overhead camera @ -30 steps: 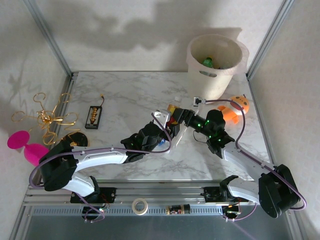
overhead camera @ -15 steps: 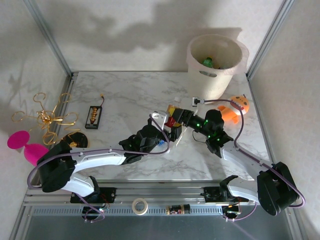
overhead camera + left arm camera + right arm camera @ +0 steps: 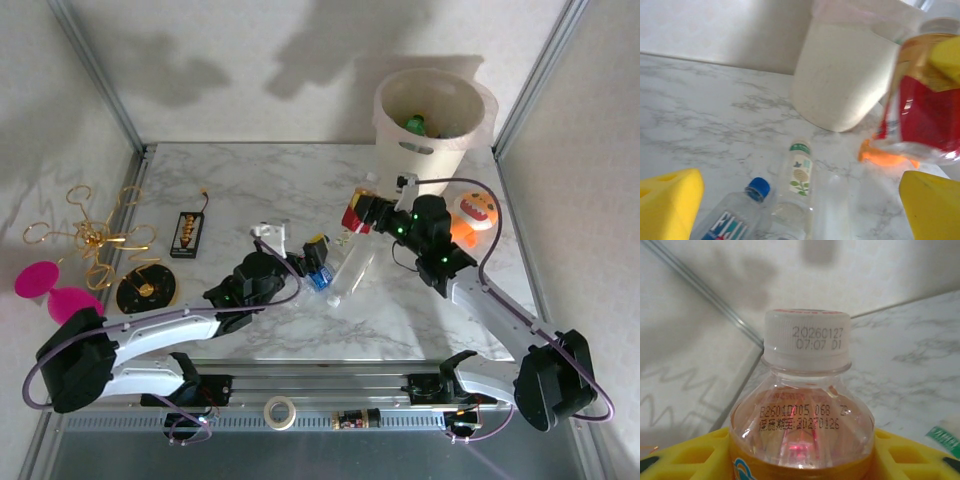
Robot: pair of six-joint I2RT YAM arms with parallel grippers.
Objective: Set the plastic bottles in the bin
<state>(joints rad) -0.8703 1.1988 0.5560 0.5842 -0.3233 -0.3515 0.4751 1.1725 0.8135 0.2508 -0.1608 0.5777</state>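
Next, the right gripper raises the red-labelled bottle and carries it outward over the bin's opening (image 3: 430, 112) to release it, since the bin's rim stands above the table.
My right gripper (image 3: 358, 215) is shut on a clear bottle with a red label and white cap (image 3: 352, 216), held above the table left of the bin (image 3: 432, 150). In the right wrist view the bottle (image 3: 805, 390) stands between the yellow fingers (image 3: 670, 460). My left gripper (image 3: 312, 262) is open over a blue-capped bottle (image 3: 320, 279). A clear bottle (image 3: 352, 268) lies beside it. The left wrist view shows the blue-capped bottle (image 3: 747, 205), a clear bottle with a green band (image 3: 800, 170), the bin (image 3: 840, 75) and the held bottle (image 3: 925, 105).
The orange pumpkin-faced toy (image 3: 475, 215) lies right of the bin's base. A green bottle (image 3: 415, 125) sits inside the bin. At the left are a black tray (image 3: 188, 233), gold wire (image 3: 95, 235), a black disc (image 3: 147, 290) and a pink object (image 3: 45, 285).
The right gripper has risen with the red-label bottle and moved toward the bin. The left arm has drawn back to the left, away from the right gripper.
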